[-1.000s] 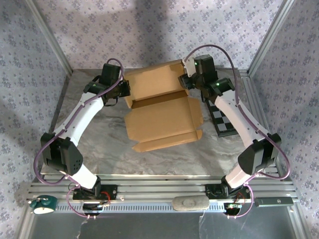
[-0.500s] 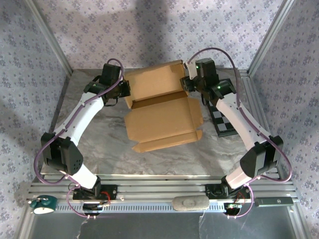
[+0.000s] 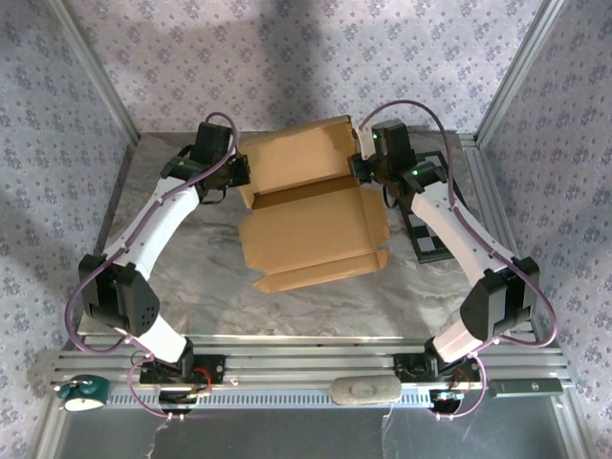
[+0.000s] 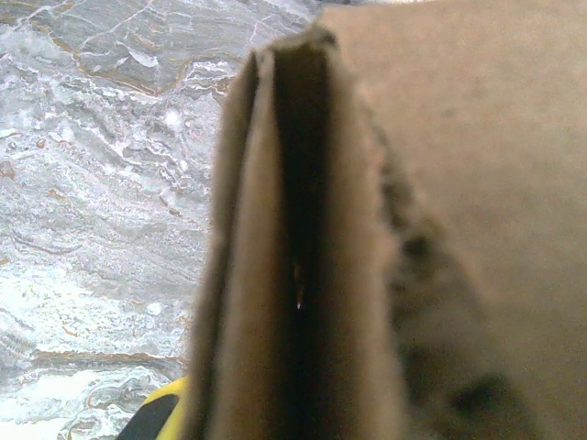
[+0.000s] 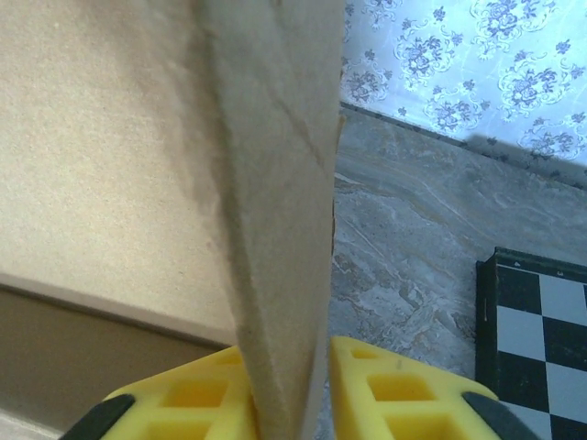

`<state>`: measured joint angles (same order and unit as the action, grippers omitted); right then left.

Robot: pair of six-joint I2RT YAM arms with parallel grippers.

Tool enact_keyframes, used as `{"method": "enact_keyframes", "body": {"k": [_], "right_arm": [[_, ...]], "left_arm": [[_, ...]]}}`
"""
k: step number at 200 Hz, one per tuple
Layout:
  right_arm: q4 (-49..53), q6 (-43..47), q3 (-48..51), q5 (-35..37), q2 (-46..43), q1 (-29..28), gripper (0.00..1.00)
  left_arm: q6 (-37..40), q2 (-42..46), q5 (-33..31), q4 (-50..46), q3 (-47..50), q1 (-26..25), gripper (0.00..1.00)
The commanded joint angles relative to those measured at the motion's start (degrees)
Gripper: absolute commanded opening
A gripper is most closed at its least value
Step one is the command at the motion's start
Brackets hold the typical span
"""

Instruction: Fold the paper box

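The bare marble is below my left gripper while the back of the box stands up, so I will lower the folded side of the box toward the marble and let go.
The tan paper box [image 3: 311, 225] lies half open on the marble table, its lid panel lying out at the front. My left gripper [image 3: 241, 177] is at the box's back left corner, shut on the doubled side wall [image 4: 266, 229]; one yellow finger [image 4: 156, 417] peeks out beside the cardboard. My right gripper [image 3: 359, 167] is at the back right corner. There its yellow fingers [image 5: 183, 399] press on both sides of an upright cardboard flap [image 5: 275, 183], so the gripper [image 5: 289, 403] is shut on it.
A black-and-white checkerboard [image 3: 427, 234] lies flat right of the box, under the right arm, and shows as [image 5: 537, 339] in the right wrist view. Bare marble table [image 3: 191, 287] spreads in front of the box. Patterned walls close in the back and sides.
The right gripper has slid slightly left to the box's back right flap and closed on it. The left arm and the box have stayed still.
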<state>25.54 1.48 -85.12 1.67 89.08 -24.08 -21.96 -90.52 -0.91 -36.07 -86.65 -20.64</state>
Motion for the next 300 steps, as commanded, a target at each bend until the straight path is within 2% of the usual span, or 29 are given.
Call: {"method": "enact_keyframes", "body": {"k": [1, 34, 105, 138, 163, 166, 176, 180, 193, 218, 237, 261, 300], "right_arm": [[0.1, -0.4, -2.0, 2.1, 1.9, -0.3, 0.19], [-0.2, -0.9, -2.0, 8.4, 2.7, -1.9, 0.00], [1.2, -1.7, -3.6, 25.6, 3.8, -7.1, 0.00], [0.6, -1.5, -3.1, 25.2, 3.0, -7.2, 0.00], [2.8, -1.5, -5.2, 18.6, 2.6, -6.5, 0.00], [3.3, -1.5, -5.6, 17.8, 2.6, -6.4, 0.06], [4.6, -1.5, -6.5, 16.0, 2.3, -6.2, 0.37], [5.0, -1.5, -6.7, 15.7, 2.0, -6.2, 0.47], [5.8, -2.0, -6.5, 14.7, 0.0, -6.3, 0.60], [5.7, -4.1, -3.6, 13.5, -6.4, -6.0, 0.65], [6.5, -6.4, -1.5, 11.3, -10.1, -4.4, 0.64], [10.9, -9.3, -0.9, 6.1, -10.8, -1.3, 0.61], [12.2, -10.5, 3.2, 3.9, -11.5, -0.6, 0.60]], "left_arm": [[0.1, -0.5, 0.9, -0.1, -2.4, -0.2, 0.00], [0.1, -0.4, 1.0, -0.1, -2.5, -0.2, 0.00], [0.1, -0.5, 0.9, -0.2, -2.5, -0.1, 0.00], [0.3, -0.3, 0.7, -0.4, -2.5, -0.1, 0.00], [0.6, -0.5, 0.6, -0.8, -2.6, 0.0, 0.00], [0.7, -0.6, 0.6, -0.8, -2.6, 0.0, 0.00], [0.8, -1.0, 0.6, -1.0, -2.7, 0.2, 0.00], [0.8, -1.2, 0.6, -1.1, -2.6, 0.3, 0.00], [1.3, -2.2, 0.8, -1.9, -3.1, 0.9, 0.00], [3.6, -6.3, 1.3, -7.3, -6.9, 2.4, 0.00], [5.9, -10.8, 2.9, -12.5, -11.2, 3.6, 0.00], [9.4, -17.6, 4.5, -21.7, -18.1, 4.5, 0.00], [12.6, -27.8, 4.6, -32.8, -28.7, 5.2, 0.00]]}}
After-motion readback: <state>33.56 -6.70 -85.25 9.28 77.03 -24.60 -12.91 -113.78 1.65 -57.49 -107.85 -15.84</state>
